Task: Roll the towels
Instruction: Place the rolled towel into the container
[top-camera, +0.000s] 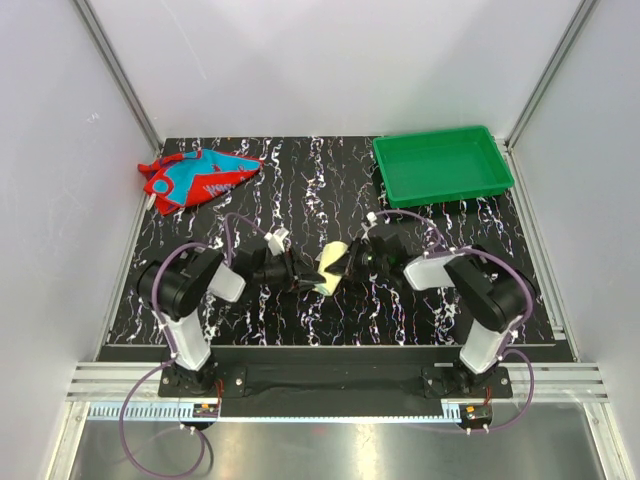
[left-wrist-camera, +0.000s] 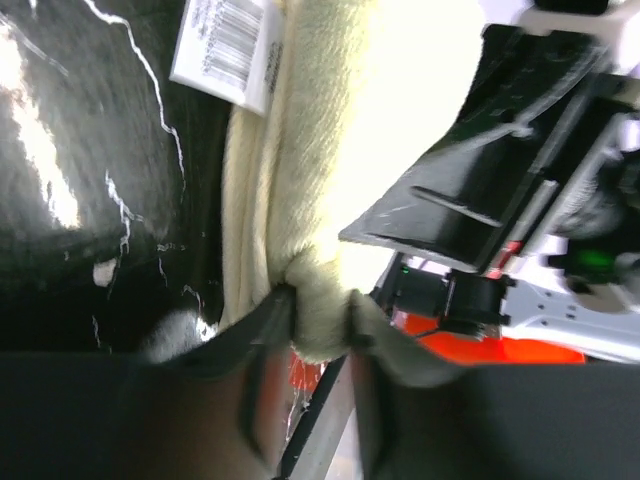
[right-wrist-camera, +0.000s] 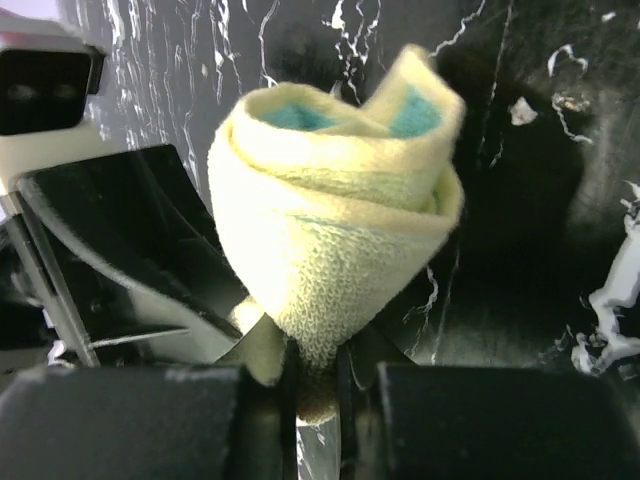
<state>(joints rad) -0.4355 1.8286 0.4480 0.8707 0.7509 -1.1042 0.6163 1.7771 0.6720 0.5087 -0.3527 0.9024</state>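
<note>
The right gripper carries the rolled yellow towel outward and toward the right in the top view, into the green plastic tray next, because the tray is empty.
The pale yellow towel (top-camera: 331, 267) is rolled up and held between both grippers near the table's middle front. My left gripper (top-camera: 303, 275) is shut on its left end; in the left wrist view the jaws pinch the roll's end (left-wrist-camera: 320, 320), and a white barcode label (left-wrist-camera: 228, 45) hangs beside it. My right gripper (top-camera: 357, 260) is shut on the other end; the right wrist view shows the roll (right-wrist-camera: 335, 230) end-on with teal inside. The red towel with teal-blue patterns (top-camera: 197, 178) lies crumpled and unrolled at the back left.
A green plastic tray (top-camera: 441, 165) stands at the back right of the black marbled table (top-camera: 300, 190). White walls with metal rails enclose the table on three sides.
</note>
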